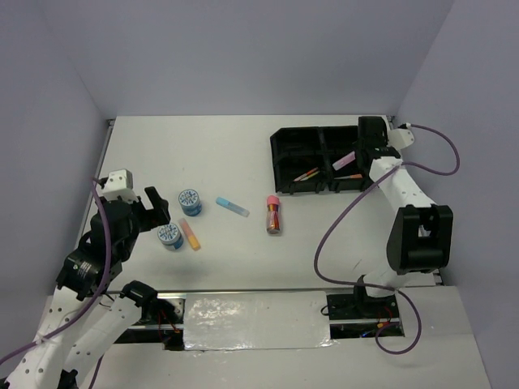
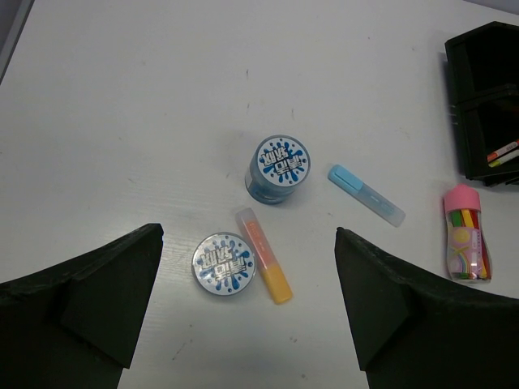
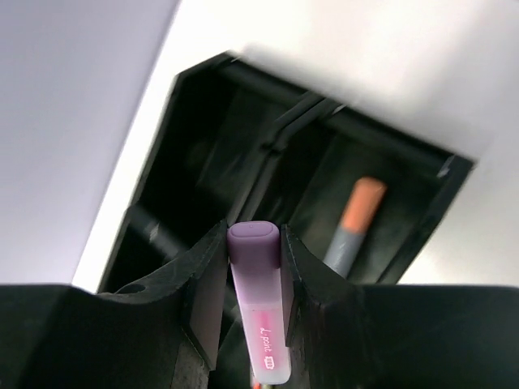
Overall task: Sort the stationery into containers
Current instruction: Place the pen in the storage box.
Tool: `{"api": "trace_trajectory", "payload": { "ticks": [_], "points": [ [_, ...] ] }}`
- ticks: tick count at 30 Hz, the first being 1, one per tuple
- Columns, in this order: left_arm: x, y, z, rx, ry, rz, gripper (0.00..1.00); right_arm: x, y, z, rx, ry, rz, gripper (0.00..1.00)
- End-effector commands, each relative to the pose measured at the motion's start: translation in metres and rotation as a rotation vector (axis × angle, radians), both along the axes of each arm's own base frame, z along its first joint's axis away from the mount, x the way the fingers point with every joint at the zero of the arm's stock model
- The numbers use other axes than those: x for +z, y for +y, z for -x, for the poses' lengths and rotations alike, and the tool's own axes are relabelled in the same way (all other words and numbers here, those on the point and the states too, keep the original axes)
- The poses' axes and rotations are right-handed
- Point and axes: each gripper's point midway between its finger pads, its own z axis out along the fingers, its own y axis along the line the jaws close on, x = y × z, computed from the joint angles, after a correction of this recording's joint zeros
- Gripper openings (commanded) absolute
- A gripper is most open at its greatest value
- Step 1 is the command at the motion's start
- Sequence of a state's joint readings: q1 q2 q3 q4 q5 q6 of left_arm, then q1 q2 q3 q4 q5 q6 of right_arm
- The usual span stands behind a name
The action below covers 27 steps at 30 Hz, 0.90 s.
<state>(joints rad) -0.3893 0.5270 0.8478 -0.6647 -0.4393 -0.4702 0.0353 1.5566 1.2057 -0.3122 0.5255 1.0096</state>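
This tray (image 1: 285,146) already collects pens, so my right gripper will next move the purple marker slightly down into the tray's near section with the orange-tipped pen and let go of it.
The black four-compartment tray (image 1: 285,146) stands at the far right. My right gripper (image 1: 359,156) hovers over its right half, shut on a purple marker (image 3: 258,279); the marker (image 1: 344,161) sticks out to the left. Two thin pens (image 1: 306,174) lie in the near left compartment and an orange-tipped pen (image 3: 353,225) in another. My left gripper (image 1: 156,211) is open and empty, just left of two blue-white tubs (image 2: 278,168) (image 2: 225,264) and an orange marker (image 2: 263,254). A blue marker (image 2: 366,194) and a pink-capped tube of coloured pens (image 2: 465,232) lie further right.
The loose items lie on the white table (image 1: 203,146) between my left gripper and the tray. Grey walls close in the table at the back and both sides. The right arm (image 1: 418,231) rises along the table's right edge.
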Motion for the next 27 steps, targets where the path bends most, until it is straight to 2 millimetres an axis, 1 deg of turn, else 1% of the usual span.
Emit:
{"api": "trace_trajectory", "payload": {
  "ticks": [1,2,8,10,11,13,14,17,18,19,20,21,22,24,26,27],
  "points": [
    [0.009,-0.002,-0.004,-0.016,-0.044,0.006,0.99,0.009,-0.020,-0.008,-0.074,-0.021,0.032,0.00],
    [0.009,-0.003,-0.004,-0.016,-0.043,0.006,0.99,0.003,-0.021,-0.010,-0.069,-0.010,0.038,0.00],
    [0.007,-0.003,-0.005,-0.018,-0.034,0.001,0.99,-0.007,-0.020,-0.023,-0.041,0.001,0.054,0.03],
    [0.007,-0.004,-0.005,-0.021,-0.035,0.002,0.99,-0.009,-0.017,-0.029,-0.016,0.002,0.051,0.06],
    [0.007,-0.004,-0.006,-0.021,-0.034,0.001,0.99,-0.009,-0.017,-0.030,-0.014,0.006,0.055,0.09],
    [0.006,-0.004,-0.006,-0.023,-0.031,0.000,0.99,-0.011,-0.017,-0.031,-0.007,0.010,0.059,0.26],
    [0.007,-0.004,-0.006,-0.022,-0.032,0.001,0.99,-0.013,-0.016,-0.030,0.001,0.016,0.062,0.44],
    [0.007,-0.005,-0.006,-0.026,-0.034,0.000,0.99,-0.010,-0.012,-0.030,0.023,0.006,0.049,0.76],
    [0.006,-0.005,-0.006,-0.029,-0.031,0.000,0.99,-0.008,-0.009,-0.030,0.036,0.004,0.043,0.80],
    [0.006,-0.006,-0.006,-0.029,-0.031,0.000,0.99,-0.005,-0.008,-0.031,0.051,0.000,0.047,0.82],
    [0.006,-0.006,-0.006,-0.031,-0.028,-0.002,0.99,0.003,-0.007,-0.031,0.057,-0.016,0.046,0.84],
    [0.006,-0.006,-0.006,-0.031,-0.029,-0.001,0.99,0.007,-0.006,-0.031,0.068,-0.017,0.049,0.92],
    [0.006,-0.006,-0.007,-0.032,-0.029,-0.003,0.99,0.012,-0.001,-0.032,0.103,-0.020,0.056,0.92],
    [0.006,-0.006,-0.007,-0.031,-0.028,-0.002,0.99,0.031,0.007,-0.035,0.145,-0.056,0.080,0.93],
    [0.007,-0.005,-0.007,-0.028,-0.030,-0.001,0.99,0.047,0.031,-0.040,0.278,-0.087,0.104,0.93],
    [0.006,-0.005,-0.007,-0.026,-0.030,-0.001,0.99,0.059,0.052,-0.045,0.385,-0.120,0.143,0.94]
  ]
}}
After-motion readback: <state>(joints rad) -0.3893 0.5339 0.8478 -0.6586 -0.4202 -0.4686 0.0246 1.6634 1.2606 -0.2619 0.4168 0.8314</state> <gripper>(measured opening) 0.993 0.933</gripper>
